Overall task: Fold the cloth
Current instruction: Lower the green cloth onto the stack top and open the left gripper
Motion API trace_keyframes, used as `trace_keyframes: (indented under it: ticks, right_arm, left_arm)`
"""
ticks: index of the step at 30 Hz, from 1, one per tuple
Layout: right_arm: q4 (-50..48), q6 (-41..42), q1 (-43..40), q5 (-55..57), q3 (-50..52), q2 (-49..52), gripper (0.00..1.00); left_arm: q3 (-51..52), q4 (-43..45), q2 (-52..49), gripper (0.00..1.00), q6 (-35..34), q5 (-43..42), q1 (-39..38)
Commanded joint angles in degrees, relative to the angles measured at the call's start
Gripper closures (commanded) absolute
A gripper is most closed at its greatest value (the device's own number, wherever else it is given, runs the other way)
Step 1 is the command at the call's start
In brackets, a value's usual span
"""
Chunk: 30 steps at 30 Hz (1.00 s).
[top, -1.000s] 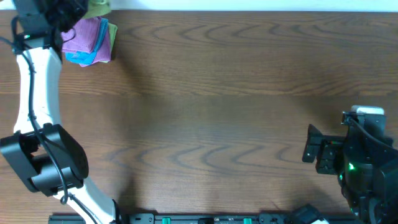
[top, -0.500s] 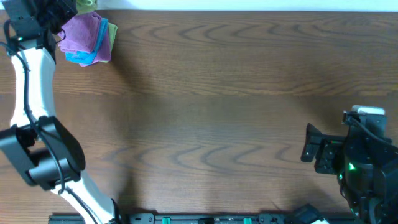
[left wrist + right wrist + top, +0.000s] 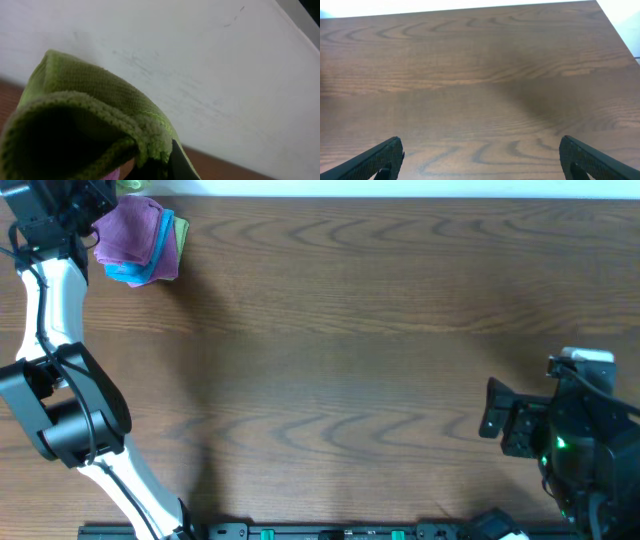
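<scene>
I should next move my left gripper down and back onto the purple top of the pile and let go of the lime-green cloth (image 3: 130,185), because the other folded cloths are there.
The lime-green cloth (image 3: 85,115) fills the lower left of the left wrist view, bunched and hanging in front of a white wall. My left gripper (image 3: 162,167) is shut on it; one dark finger shows beside the fabric. In the overhead view only a scrap of the cloth (image 3: 130,185) shows at the top edge, next to my left gripper (image 3: 105,192) at the far left corner. My right gripper (image 3: 482,160) is open and empty above bare wood, at the right side of the table (image 3: 498,420).
A pile of folded cloths lies at the far left corner: purple (image 3: 135,235) on top, light blue (image 3: 135,273) beneath, a green edge (image 3: 181,230) at its right. The brown wooden table (image 3: 350,330) ends at a white wall behind.
My left gripper has moved further back and left with the green cloth, which has slid almost out of the overhead view. The right arm has barely shifted.
</scene>
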State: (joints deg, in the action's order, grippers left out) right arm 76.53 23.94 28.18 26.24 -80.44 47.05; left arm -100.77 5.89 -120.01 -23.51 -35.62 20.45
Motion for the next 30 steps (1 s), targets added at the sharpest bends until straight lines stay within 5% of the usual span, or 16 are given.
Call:
trace_keyframes:
  ticks: [1,19,30]
  right_arm:
    - [0.0,1.3,-0.6,-0.8,0.3,1.4,0.01]
    - [-0.3,1.8,-0.6,-2.5,0.3,5.1,0.01]
    - [-2.3,1.7,-0.6,-2.5,0.3,5.1,0.01]
  left_arm:
    - [-0.6,0.5,-1.6,0.95,2.5,-1.3,0.3]
    - [-0.6,2.9,-5.6,0.95,6.4,-4.3,1.2]
    - [-0.6,-13.2,-5.6,0.94,10.7,-2.3,3.7]
